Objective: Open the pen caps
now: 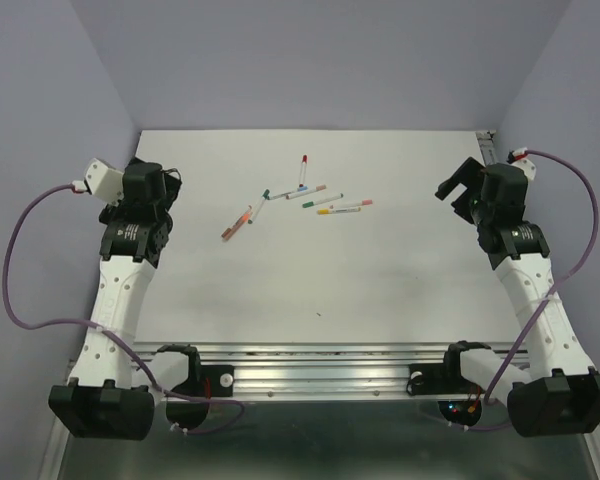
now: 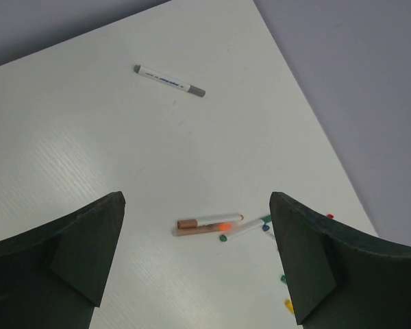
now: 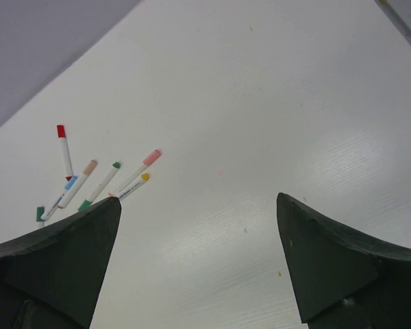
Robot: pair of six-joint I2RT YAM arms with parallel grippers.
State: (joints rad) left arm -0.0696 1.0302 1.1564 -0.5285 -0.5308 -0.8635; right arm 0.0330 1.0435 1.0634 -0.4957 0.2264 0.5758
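Observation:
My left gripper should next descend and turn to close on both sides of the grey-capped pen's white body, as that pen slants across the left wrist view.
Several white pens with small coloured caps lie clustered at the back middle of the table. Among them are a red-capped pen, a pink-capped pen, a yellow-capped pen and a brown and orange pair. The right wrist view shows the red cap, pink cap, yellow cap and green cap. The left wrist view shows the brown and orange pair and a grey-capped pen lying alone. My left gripper is open and empty at the far left. My right gripper is open and empty at the far right.
Purple walls close in the table at the back and both sides. A metal rail runs along the near edge between the arm bases. Purple cables loop beside each arm.

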